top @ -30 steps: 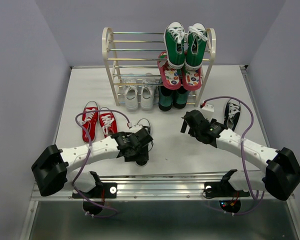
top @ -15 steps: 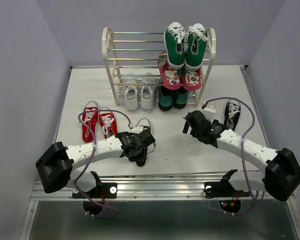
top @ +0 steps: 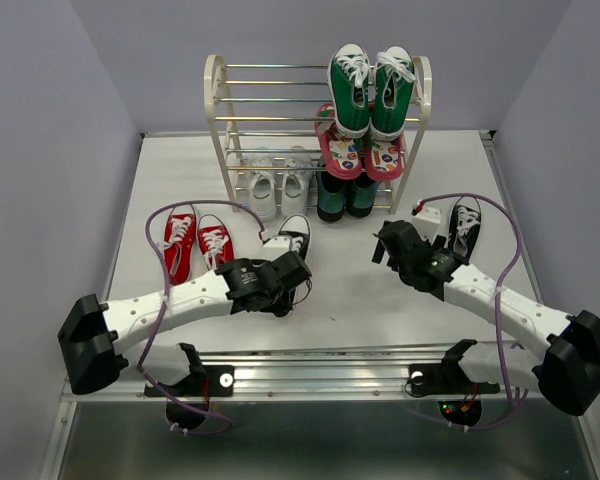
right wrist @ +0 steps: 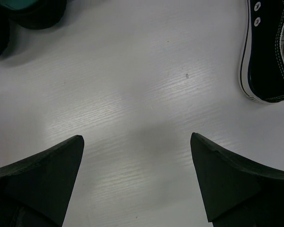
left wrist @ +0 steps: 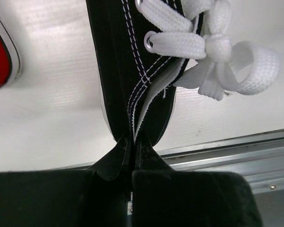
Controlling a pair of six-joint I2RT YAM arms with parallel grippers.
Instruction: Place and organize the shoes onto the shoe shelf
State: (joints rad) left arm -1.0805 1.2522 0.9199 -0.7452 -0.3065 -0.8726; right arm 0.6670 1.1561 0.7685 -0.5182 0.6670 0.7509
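Observation:
The middle level's bare end [top: 256,150] beside the flip-flops is above and outward of my left gripper, so I will move the gripper up and outward and release the sneaker there.
A black sneaker with a white toe cap [top: 295,238] [left wrist: 132,71] is in front of the shoe shelf [top: 218,110], and my left gripper [top: 283,277] [left wrist: 132,142] is shut on the thin edge of its heel collar. Its black partner [top: 464,226] [right wrist: 270,56] lies on the table at the right. My right gripper [top: 388,246] [right wrist: 137,142] hovers open just left of it, over bare table, with nothing between the fingers. The red pair [top: 196,245] lies at the left; one red edge [left wrist: 0,61] shows in the left wrist view. The white pair [top: 278,190] stands on the shelf's bottom tier.
Green high-tops [top: 370,85] stand on the shelf's top right, pink flip-flops [top: 360,152] on the tier below, and a dark pair [top: 345,198] at the bottom right. A metal rail [top: 320,365] runs along the near table edge. Walls close in on both sides.
My left gripper has shut on the black sneaker and carried it a little toward the shelf. My right gripper has drifted slightly right, still open.

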